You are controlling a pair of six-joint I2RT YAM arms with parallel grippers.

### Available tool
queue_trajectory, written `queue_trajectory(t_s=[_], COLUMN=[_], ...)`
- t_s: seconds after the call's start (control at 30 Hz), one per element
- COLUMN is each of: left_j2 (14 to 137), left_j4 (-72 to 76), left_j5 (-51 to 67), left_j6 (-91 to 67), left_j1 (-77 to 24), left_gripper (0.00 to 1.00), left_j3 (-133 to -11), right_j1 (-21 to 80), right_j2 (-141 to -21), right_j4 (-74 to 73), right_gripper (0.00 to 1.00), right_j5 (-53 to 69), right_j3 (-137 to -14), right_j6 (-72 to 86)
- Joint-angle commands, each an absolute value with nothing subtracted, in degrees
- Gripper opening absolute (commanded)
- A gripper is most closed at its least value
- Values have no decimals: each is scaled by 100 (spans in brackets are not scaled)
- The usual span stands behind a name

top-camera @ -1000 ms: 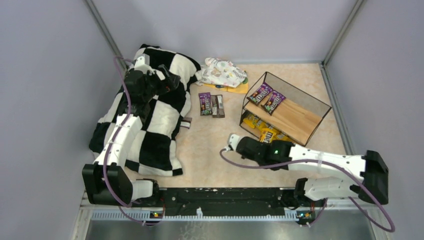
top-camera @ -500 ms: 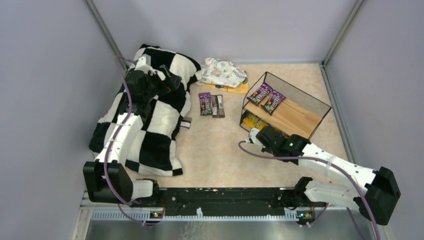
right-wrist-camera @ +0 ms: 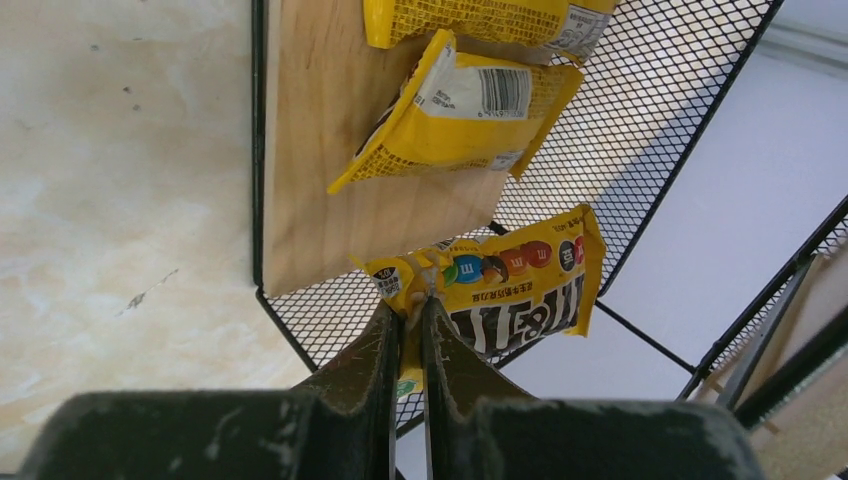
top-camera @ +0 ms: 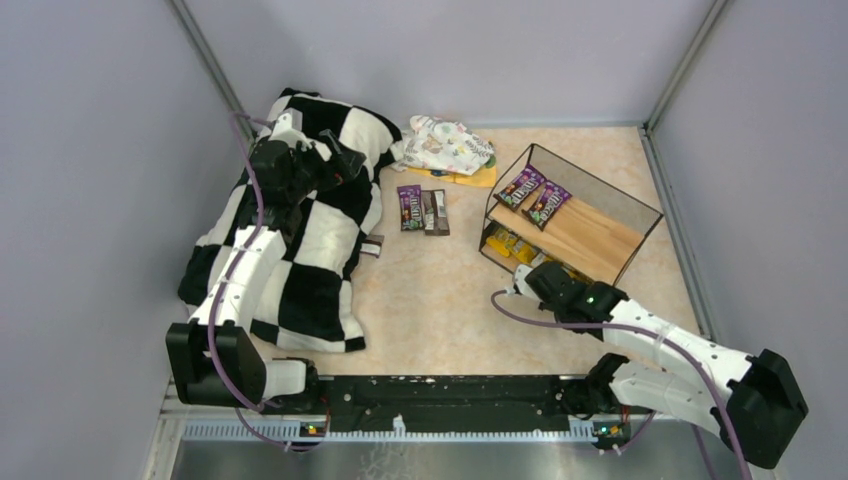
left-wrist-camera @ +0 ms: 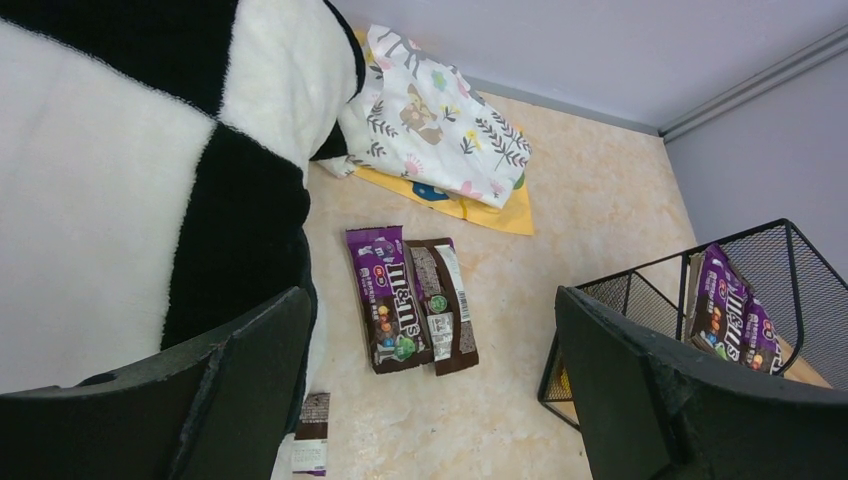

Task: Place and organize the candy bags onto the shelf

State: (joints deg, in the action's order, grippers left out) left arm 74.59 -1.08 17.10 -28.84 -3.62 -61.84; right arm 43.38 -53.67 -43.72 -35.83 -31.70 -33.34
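Note:
The lower board's end is bare beside the yellow bags, outward of and below my right gripper. Next, my right gripper will lower the bag outward and let go of its corner there.
The wire shelf (top-camera: 600, 205) stands at the right, with two purple candy bags (top-camera: 535, 196) on its upper board and yellow bags (top-camera: 508, 244) on the lower board. My right gripper (top-camera: 528, 279) is at the shelf's near lower corner. In the right wrist view it (right-wrist-camera: 407, 318) is shut on a corner of a yellow candy bag (right-wrist-camera: 520, 285), beside the lower board (right-wrist-camera: 330, 210) that bears two more yellow bags (right-wrist-camera: 460, 110). My left gripper (top-camera: 345, 160) is open and empty above the blanket. Two purple-brown bags (top-camera: 422, 210) lie on the table, also in the left wrist view (left-wrist-camera: 395, 310).
A black-and-white checkered blanket (top-camera: 300, 250) covers the left side, with a small packet (top-camera: 372, 246) at its edge. A floral cloth bundle (top-camera: 445, 143) lies on an orange sheet (top-camera: 472, 180) at the back. Grey walls close in the table.
My right arm has swung right from the middle of the table to the shelf's lower tier. The left arm has not moved.

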Motion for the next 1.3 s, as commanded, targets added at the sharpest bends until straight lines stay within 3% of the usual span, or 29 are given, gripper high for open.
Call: queue_trajectory(t_s=[0.0, 0.4, 0.83, 1.03, 1.27], left_j2=[7475, 7532, 7501, 7481, 7470], left_j4=[203, 246, 246, 237, 237], left_j5=[1836, 1933, 1997, 1978, 1992], left_j6=[-2962, -3013, -3048, -3041, -3041], left_j1=[-334, -343, -338, -334, -334], left_gripper=[98, 98, 98, 98, 98], left_j3=[-6359, -6346, -6363, -6363, -6371], right_j1=[4170, 3914, 3903, 3906, 3916], right_j2=[-5530, -6276, -6417, -6594, -6488], right_j4=[-3764, -3200, -2657, -2661, -2804], right_gripper=[0, 0, 0, 32, 37], right_j5=[-3864, -3765, -4785, -4899, -4691], right_j3=[-3110, -3019, -2731, -2798, -2858], right_j6=[-3641, -3561, -3850, -3773, -3771])
